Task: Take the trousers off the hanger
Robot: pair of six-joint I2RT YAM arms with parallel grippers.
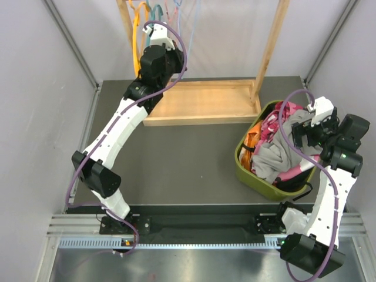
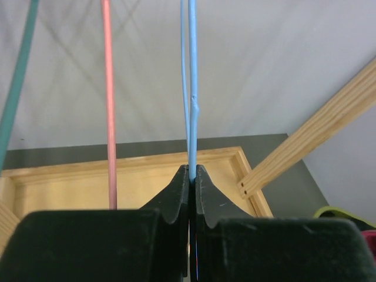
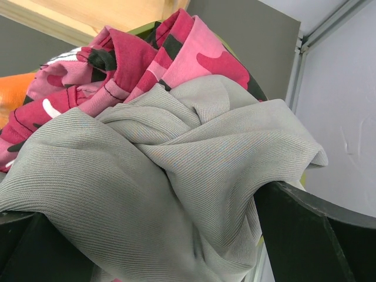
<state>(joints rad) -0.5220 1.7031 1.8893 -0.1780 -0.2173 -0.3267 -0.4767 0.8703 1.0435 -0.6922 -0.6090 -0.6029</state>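
Note:
My left gripper is at the bare blue hanger while trousers [image 3: 176, 153] fill the basket, so next it will move the hanger slightly back toward my base and then release it.
The trousers lie heaped in an olive-green basket [image 1: 244, 170] at the right: light grey [image 1: 276, 158] on top, pink camouflage [image 1: 273, 123] behind it, orange [image 1: 249, 141] at the left edge. I cannot make out the black pair. My right gripper [image 1: 305, 132] hangs over the heap. In the right wrist view it [image 3: 153, 205] is open wide, with the grey trousers [image 3: 176, 153] bulging between the fingers and the pink camouflage pair [image 3: 147, 53] beyond. My left gripper [image 1: 157, 29] is raised at the back rack and shut [image 2: 192, 170] on a thin blue hanger [image 2: 191, 88].
Bare pink [image 2: 108, 117] and teal [image 2: 14, 88] hangers hang to the left of the blue one; an orange hanger [image 1: 138, 35] hangs at the far left. The rack has a wooden tray base [image 1: 200, 103] and a slanted wooden post [image 1: 270, 47]. White walls close in both sides.

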